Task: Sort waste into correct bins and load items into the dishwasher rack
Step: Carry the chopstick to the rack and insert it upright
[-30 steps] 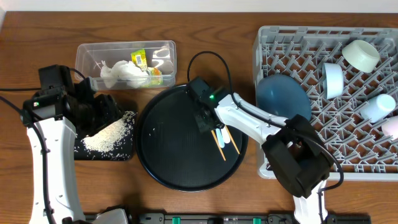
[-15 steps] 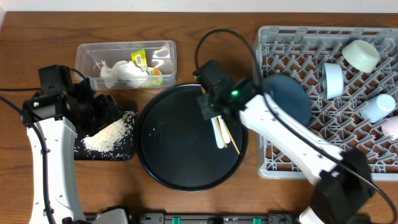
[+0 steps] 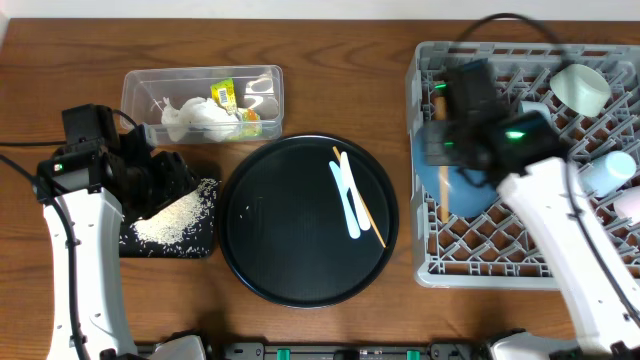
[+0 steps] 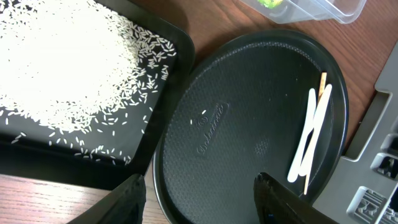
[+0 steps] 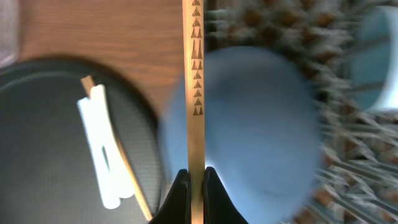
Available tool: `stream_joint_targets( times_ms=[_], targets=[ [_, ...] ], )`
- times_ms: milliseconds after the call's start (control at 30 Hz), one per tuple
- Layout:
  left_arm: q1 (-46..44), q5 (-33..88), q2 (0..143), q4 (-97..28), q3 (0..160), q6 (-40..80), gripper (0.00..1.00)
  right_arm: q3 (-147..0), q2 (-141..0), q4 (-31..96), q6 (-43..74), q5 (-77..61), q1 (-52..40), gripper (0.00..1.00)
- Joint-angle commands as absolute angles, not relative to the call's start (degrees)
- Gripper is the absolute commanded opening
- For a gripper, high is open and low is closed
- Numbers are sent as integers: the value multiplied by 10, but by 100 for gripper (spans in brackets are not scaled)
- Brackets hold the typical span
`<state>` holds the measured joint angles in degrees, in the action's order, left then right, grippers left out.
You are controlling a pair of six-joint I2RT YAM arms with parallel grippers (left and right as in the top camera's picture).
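Observation:
I should next move my right gripper to the right in the overhead view, then lower it onto the rack's open grid beside the bowl, because the bowl fills the spot below it.
My right gripper (image 3: 440, 152) hovers over the left side of the dishwasher rack (image 3: 520, 250), shut on a wooden chopstick (image 5: 196, 93) that stands above the large blue bowl (image 5: 261, 124) lying in the rack. Two white plastic utensils and a second chopstick (image 3: 362, 205) lie on the round black tray (image 3: 280, 230). My left gripper (image 4: 202, 190) is open and holds nothing, low between the round tray and the shallow black tray (image 3: 195, 240) that holds white rice (image 3: 180, 212). The clear tub (image 3: 145, 85) holds crumpled napkins (image 3: 195, 120) and a yellow-green wrapper (image 3: 222, 95).
White cups (image 3: 582, 85) (image 3: 535, 128) (image 3: 607, 172) stand in the rack's right half. The round tray sits between the black rice tray and the rack. Bare wooden table (image 3: 60, 60) shows at the back left.
My right arm has lifted one chopstick off the round tray and swung it right, over the rack and blue bowl. The two white utensils and other chopstick stay on the tray. The left arm is still.

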<state>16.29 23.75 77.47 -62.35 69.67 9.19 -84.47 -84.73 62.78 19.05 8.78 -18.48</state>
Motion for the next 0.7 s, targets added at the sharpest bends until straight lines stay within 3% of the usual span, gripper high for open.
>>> stream_joint_targets(
  times_ms=[0, 333, 667],
  targets=[
    [163, 232, 772, -623, 688, 89, 58, -852, -835, 646, 142, 97, -131, 1],
    [163, 232, 772, -623, 688, 89, 57, -838, -857, 661, 59, 110, -1, 1],
    [163, 232, 772, -623, 688, 89, 57, -838, -924, 660, 3, 128, 44, 1]
  ],
)
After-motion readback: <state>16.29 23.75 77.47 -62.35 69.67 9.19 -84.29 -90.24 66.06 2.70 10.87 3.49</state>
